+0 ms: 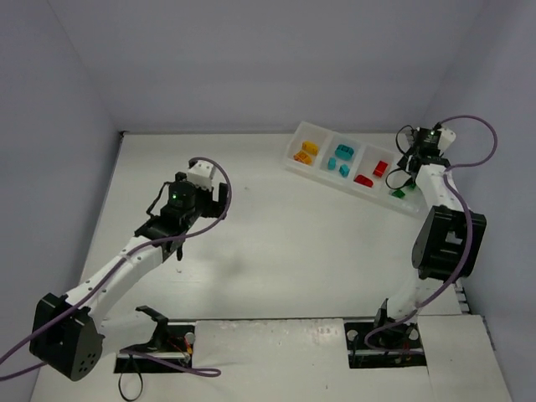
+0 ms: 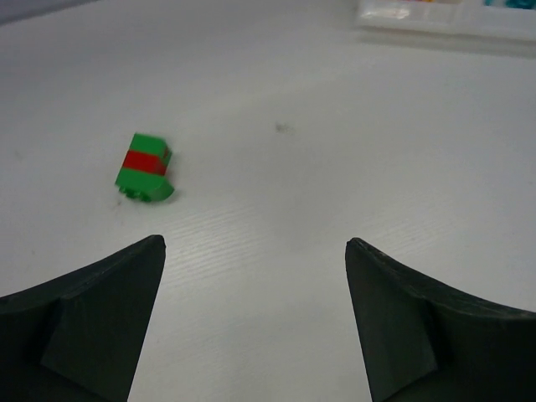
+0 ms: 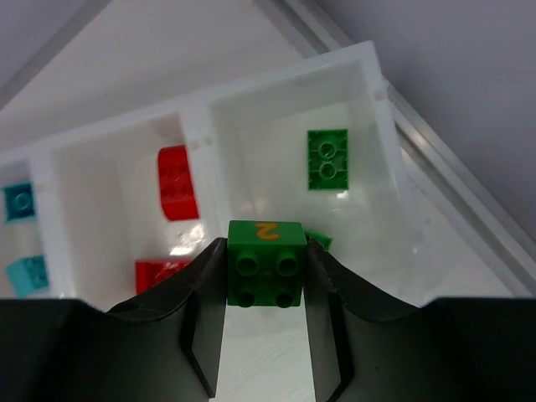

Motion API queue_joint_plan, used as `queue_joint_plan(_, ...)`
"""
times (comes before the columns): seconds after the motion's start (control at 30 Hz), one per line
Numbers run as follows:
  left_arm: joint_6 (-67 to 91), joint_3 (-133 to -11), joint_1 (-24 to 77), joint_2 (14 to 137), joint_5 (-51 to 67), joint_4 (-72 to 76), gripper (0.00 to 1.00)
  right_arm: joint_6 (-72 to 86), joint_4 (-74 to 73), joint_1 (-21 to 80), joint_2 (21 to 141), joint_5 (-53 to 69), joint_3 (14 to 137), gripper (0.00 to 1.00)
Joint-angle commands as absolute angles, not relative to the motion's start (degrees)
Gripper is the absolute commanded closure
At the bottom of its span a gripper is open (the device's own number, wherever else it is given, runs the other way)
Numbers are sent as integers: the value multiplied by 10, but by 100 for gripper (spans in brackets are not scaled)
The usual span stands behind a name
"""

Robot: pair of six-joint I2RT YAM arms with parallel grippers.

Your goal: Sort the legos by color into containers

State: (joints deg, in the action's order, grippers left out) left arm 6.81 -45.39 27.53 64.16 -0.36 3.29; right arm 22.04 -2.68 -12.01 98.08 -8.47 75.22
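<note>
My left gripper moves outward and down, toward the left in its wrist view, next. Its open fingers go around the stack (image 2: 145, 167), which lies beyond their ends.
The long white tray (image 1: 288, 161) of four compartments lies at the back right. From left to right it holds yellow-orange legos (image 1: 307, 152), teal legos (image 1: 342, 157), red legos (image 1: 373, 172) and green legos (image 1: 399, 192). My right gripper (image 3: 266, 270) is shut on a green lego (image 3: 266, 261) with a yellow mark, held above the near side of the green compartment, where a green brick (image 3: 327, 158) lies. My left gripper (image 2: 255, 251) is open and empty above the table. A green-red-green stack (image 2: 145, 167) lies ahead of it, to its left.
Grey walls close the table at the back and both sides. The tray's right end (image 3: 373, 92) sits close to the right wall. In the right wrist view, red bricks (image 3: 177, 182) and teal bricks (image 3: 18, 201) lie in the compartments to the left.
</note>
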Motion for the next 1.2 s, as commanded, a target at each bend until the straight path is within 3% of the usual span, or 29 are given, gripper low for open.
queue_joint_plan(0.0,134,-497,254,636,-84,-20,18,220,-34,-136,1033,-127,810,80)
queue_joint_plan(0.23,143,-525,196,680,-105,-61,21,214,-69,-145,1087,-94,875,51)
queue_joint_plan(0.4,136,-566,171,740,-96,-62,35,203,-71,-145,1042,-58,882,29)
queue_joint_plan(0.53,88,-598,158,802,-54,-57,35,216,-72,-140,996,27,859,28)
queue_joint_plan(0.87,12,-803,115,1032,-6,-120,41,246,-25,15,820,164,691,28)
queue_joint_plan(1.17,-22,-923,113,1166,0,-204,42,243,-11,45,735,240,605,28)
